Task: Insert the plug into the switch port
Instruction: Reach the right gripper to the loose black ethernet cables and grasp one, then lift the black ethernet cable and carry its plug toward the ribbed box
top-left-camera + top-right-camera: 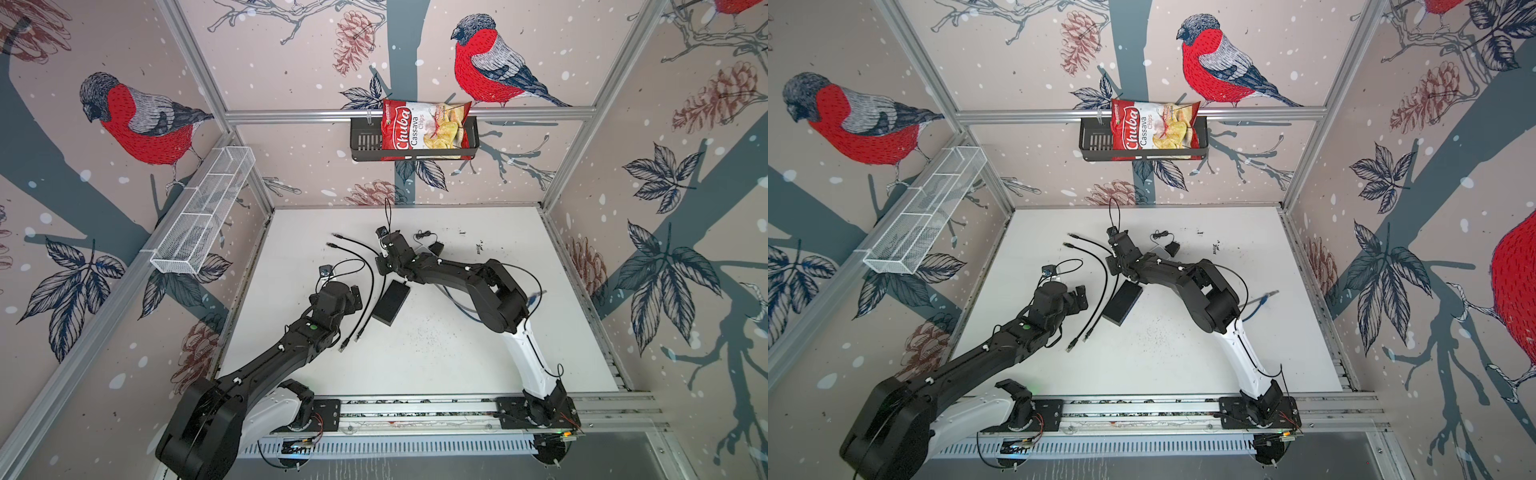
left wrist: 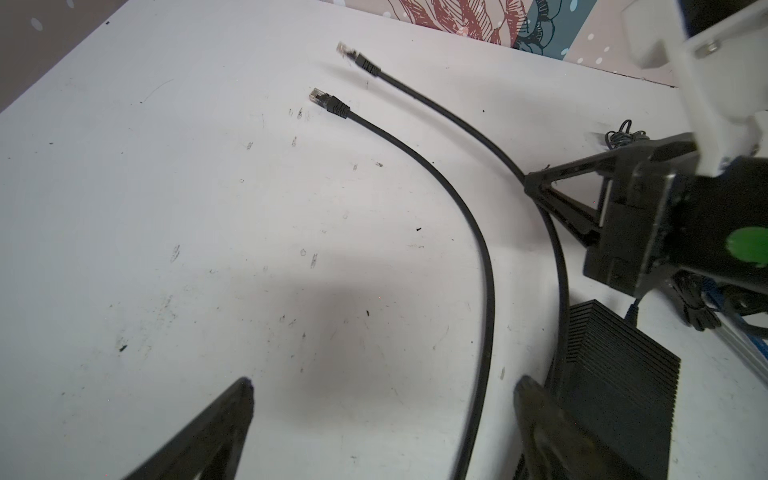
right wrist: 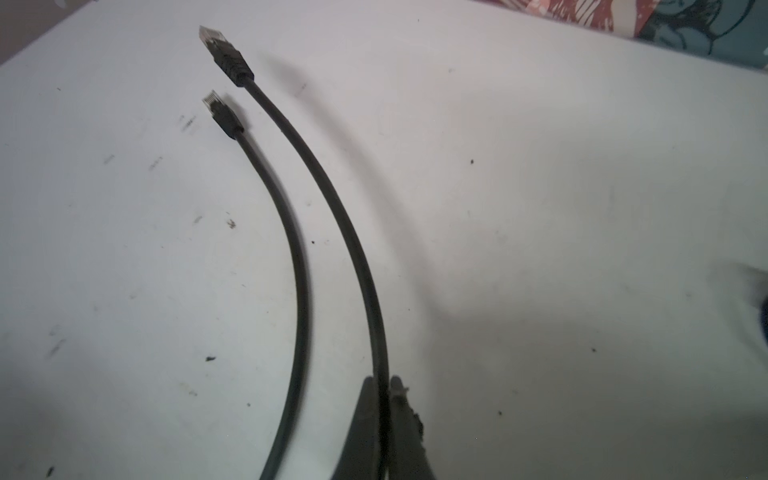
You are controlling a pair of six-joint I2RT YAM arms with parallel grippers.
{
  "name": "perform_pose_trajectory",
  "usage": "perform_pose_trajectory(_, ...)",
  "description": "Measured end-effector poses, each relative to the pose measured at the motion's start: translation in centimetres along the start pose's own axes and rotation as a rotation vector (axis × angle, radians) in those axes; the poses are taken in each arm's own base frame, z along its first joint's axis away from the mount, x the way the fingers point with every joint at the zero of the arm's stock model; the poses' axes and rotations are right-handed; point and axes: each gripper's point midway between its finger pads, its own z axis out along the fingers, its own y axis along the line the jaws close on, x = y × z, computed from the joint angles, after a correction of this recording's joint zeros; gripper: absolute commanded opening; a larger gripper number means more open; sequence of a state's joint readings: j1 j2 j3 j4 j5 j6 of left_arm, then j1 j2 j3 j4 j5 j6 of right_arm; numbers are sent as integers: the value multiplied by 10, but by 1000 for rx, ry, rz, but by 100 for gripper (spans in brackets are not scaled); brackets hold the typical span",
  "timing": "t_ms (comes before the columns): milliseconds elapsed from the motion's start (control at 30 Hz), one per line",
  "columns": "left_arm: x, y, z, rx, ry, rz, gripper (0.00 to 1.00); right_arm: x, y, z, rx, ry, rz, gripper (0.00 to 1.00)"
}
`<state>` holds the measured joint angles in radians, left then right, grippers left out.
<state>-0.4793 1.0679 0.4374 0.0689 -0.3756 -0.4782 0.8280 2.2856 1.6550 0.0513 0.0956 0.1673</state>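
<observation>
I need to pull my right gripper away from the nearer cable next, back past the switch point(image 1: 390, 302), and let go on top of the table by the blue cable point(image 1: 454, 309), with both cables close together.
Two black network cables lie curved on the white table. My right gripper point(image 3: 382, 380) is shut on the farther cable point(image 3: 332, 199), well back from its clear plug point(image 3: 220, 45), which looks raised slightly off the table. The other cable's plug point(image 3: 218, 110) rests beside it. In both top views the right gripper point(image 1: 380, 268) sits just behind the black switch point(image 1: 390, 302). No port on the switch shows. My left gripper point(image 2: 386, 382) is open above the table. The nearer cable point(image 2: 484, 291) runs between its fingers, and the switch point(image 2: 615, 374) lies just past one finger.
The cables' other plugs point(image 1: 343, 348) lie in front of the switch. A small black adapter point(image 1: 434, 247) with a coiled lead sits behind the right arm, and a blue cable point(image 1: 1262, 299) beneath it. A chips bag point(image 1: 424, 129) hangs in a wall basket; a white wire basket point(image 1: 203, 212) is on the left wall.
</observation>
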Motion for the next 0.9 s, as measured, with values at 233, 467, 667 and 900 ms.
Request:
perform_pose_trajectory(233, 0, 0, 0, 0, 0, 0, 96, -15, -12, -33, 31, -71, 57, 1)
perform_pose_trajectory(467, 2, 1, 0, -2, 3, 0, 96, -7, -43, -71, 120, -105, 149, 1)
perform_pose_trajectory(667, 3, 2, 0, 0, 3, -3, 96, 17, -77, -111, 206, -113, 260, 1)
perform_pose_trajectory(900, 6, 1, 0, 11, 5, -4, 96, 83, -122, -156, 378, -65, 435, 1)
